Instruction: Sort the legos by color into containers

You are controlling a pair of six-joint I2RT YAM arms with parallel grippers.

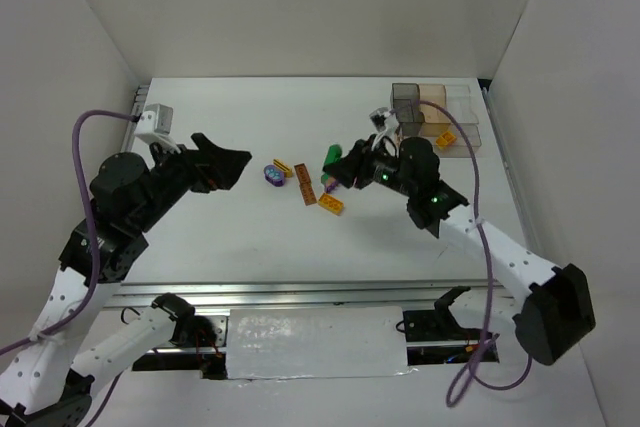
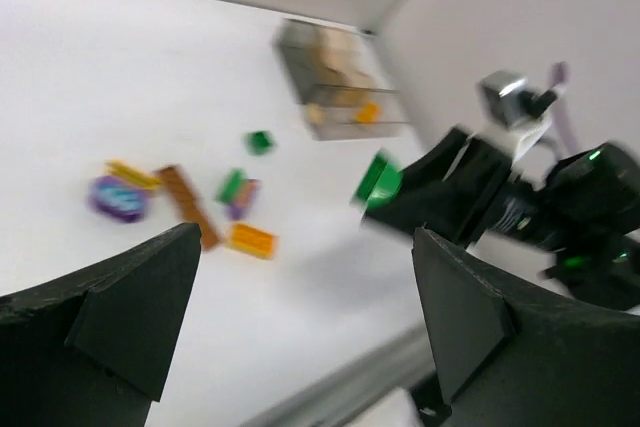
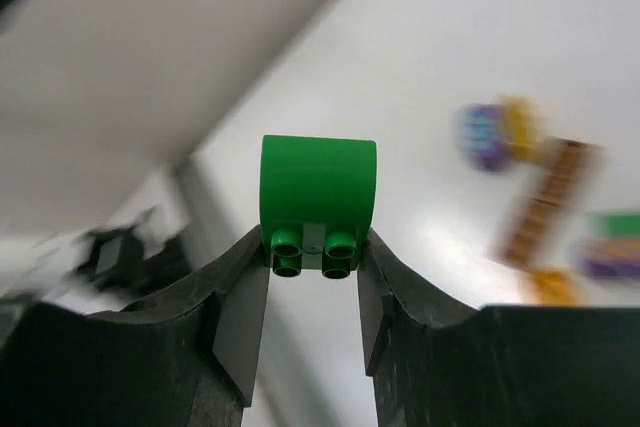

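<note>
Next, my right gripper moves outward over the tray's dark grey section (image 1: 405, 96) and releases the green lego, since the orange brick (image 1: 445, 139) sits in another tray section.
My right gripper (image 3: 315, 277) is shut on a green lego (image 3: 318, 202) with a rounded top, held off the table. From above, that gripper (image 1: 342, 167) and the green lego (image 1: 331, 155) are near the table's middle, left of the clear divided tray (image 1: 455, 107). The tray holds an orange brick (image 1: 445, 139). Loose legos lie on the table: purple (image 1: 274, 174), yellow (image 1: 283, 168), brown (image 1: 305, 184), orange (image 1: 330, 203). My left gripper (image 1: 240, 162) is open and empty, above the table to their left. In its view the gripper (image 2: 300, 297) faces these legos and the tray (image 2: 335, 82).
A green-and-purple piece (image 2: 235, 192) and a small green brick (image 2: 260, 142) lie near the brown one (image 2: 190, 207). White walls enclose the table on three sides. A metal rail (image 1: 300, 292) runs along the near edge.
</note>
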